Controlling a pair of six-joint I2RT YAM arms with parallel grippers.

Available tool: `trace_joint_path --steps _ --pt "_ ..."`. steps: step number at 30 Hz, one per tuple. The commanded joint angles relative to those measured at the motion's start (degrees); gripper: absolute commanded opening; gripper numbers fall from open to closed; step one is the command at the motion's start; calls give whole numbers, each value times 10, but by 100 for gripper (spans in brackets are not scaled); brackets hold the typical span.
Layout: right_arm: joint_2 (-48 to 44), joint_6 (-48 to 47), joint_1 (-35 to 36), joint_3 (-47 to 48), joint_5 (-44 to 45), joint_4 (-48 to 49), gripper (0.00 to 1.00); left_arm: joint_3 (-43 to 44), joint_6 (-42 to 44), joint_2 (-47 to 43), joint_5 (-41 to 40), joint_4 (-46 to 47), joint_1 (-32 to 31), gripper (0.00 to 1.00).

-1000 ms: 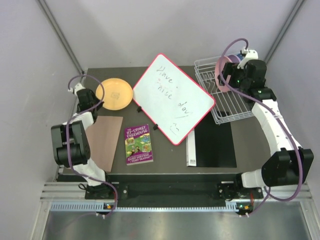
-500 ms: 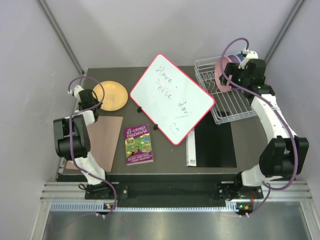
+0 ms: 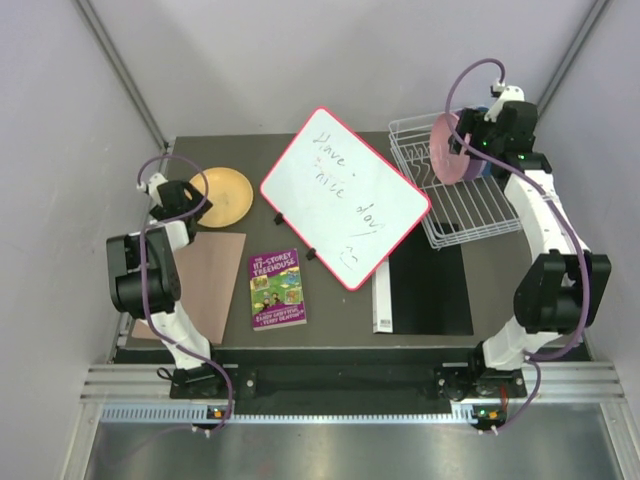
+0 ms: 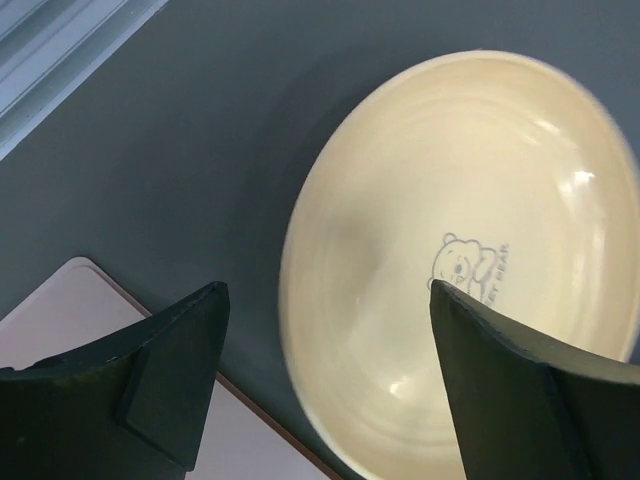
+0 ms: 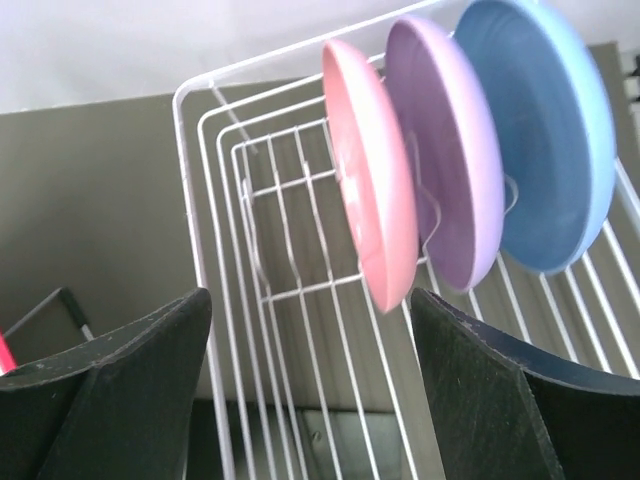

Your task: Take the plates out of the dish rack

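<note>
The empty wires beside the pink plate leave room for a finger. My right gripper needs to lower next onto the pink plate's upper rim [image 5: 394, 225] below its open fingers.
The orange-yellow plate [image 3: 226, 194] [image 4: 470, 240] lies flat on the dark table at the back left. My left gripper [image 3: 190, 208] [image 4: 328, 292] hovers open over its near edge and holds nothing. The white wire dish rack [image 3: 462, 208] [image 5: 300, 290] stands at the back right. In it the pink plate [image 3: 446, 148] [image 5: 368, 170], the lilac plate [image 5: 450, 150] and the light blue plate [image 5: 545, 130] stand on edge in a row. Above the rack my right gripper [image 3: 466, 146] [image 5: 310, 296] is open, with the pink plate's lower edge close to its right finger.
A red-rimmed whiteboard [image 3: 345, 195] leans across the middle of the table. In front of it lie a book [image 3: 277, 288], a brown board [image 3: 212, 280] by the left arm, a black mat [image 3: 430, 290] and a white strip [image 3: 381, 300]. Grey walls close in on both sides.
My left gripper has opened and let go of the orange-yellow plate, which now rests on the table. My right gripper has moved back and lower over the rack, nearer the pink plate.
</note>
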Motion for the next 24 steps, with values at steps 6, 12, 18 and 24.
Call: trace_joint_path --steps 6,12,18,24 --pt "111 -48 -2 163 56 -58 76 5 2 -99 52 -8 3 87" --pt "164 -77 4 222 89 -85 71 -12 -11 -178 85 -16 0 87" --pt "206 -107 8 259 118 -112 58 -34 -25 -233 130 -6 -17 85" --pt "218 -142 40 260 150 -113 53 -49 -29 -258 141 3 -31 84"
